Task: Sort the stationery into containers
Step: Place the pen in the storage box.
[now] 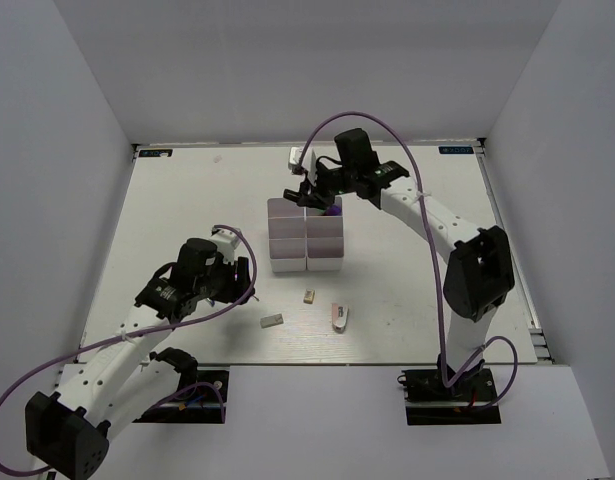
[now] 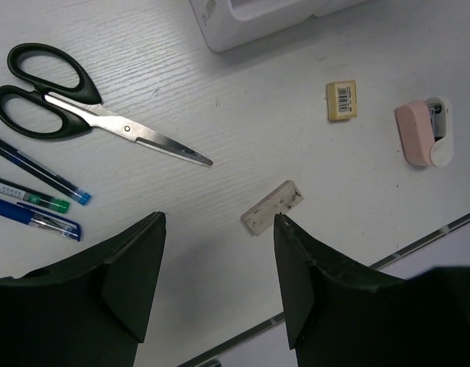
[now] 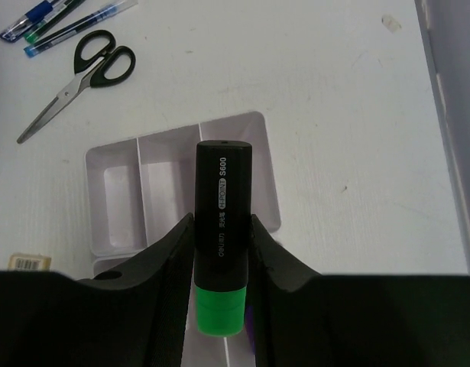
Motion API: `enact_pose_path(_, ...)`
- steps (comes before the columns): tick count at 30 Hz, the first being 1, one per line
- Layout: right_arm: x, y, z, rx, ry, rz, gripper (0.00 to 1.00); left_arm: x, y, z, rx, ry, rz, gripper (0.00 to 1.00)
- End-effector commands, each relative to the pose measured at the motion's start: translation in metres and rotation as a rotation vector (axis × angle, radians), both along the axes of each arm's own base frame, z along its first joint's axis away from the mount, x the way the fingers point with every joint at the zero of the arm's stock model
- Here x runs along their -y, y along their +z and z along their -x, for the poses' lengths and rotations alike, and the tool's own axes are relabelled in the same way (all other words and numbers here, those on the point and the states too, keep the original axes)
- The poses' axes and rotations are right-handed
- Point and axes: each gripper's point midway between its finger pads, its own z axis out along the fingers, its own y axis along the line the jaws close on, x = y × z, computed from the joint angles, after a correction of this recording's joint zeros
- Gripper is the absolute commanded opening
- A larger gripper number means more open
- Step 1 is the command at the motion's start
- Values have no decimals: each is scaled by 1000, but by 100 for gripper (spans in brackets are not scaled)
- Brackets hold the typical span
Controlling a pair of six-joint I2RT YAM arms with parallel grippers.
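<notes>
The far bin (image 1: 332,211) already has a purple highlighter in it and is below the robot's right gripper and to its right in the top view, so the right gripper should move there, lower and release.
My right gripper (image 3: 222,223) is shut on a black-bodied green highlighter (image 3: 222,172) and holds it above the block of white bins (image 3: 170,183). In the top view this gripper (image 1: 309,196) hovers over the far end of the bins (image 1: 287,250), and a purple highlighter (image 1: 333,210) lies in a far bin. My left gripper (image 2: 219,229) is open and empty, well above the table beside a grey-white flat block (image 2: 273,207). A beige eraser (image 2: 341,100), a white-pink stapler-like piece (image 2: 424,131), black-handled scissors (image 2: 82,107) and blue pens (image 2: 36,202) lie on the table.
In the top view the flat block (image 1: 272,321), eraser (image 1: 309,296) and stapler-like piece (image 1: 339,317) lie in front of the bins, near the table's front edge. The left arm hides the scissors and pens there. White walls enclose the table.
</notes>
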Motion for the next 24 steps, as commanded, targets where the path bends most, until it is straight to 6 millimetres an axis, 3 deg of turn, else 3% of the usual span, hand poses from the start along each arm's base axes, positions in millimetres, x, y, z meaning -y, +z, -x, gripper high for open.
enact_pose_path(1, -10, 29, -5, 134, 110, -55, 0, 0, 2, -2, 13, -6, 1, 69)
enact_pose_path(11, 4, -1, -26, 116, 94, -30, 0, 1, 2, -1, 16, -13, 3, 69)
enact_pose_path(15, 10, 0, -36, 84, 61, -52, 0, 1, 2, -2, 16, -10, 3, 69)
enact_pose_path(24, 18, -17, -35, 19, 64, -47, 0, -1, 0, -2, 10, -4, -6, 69)
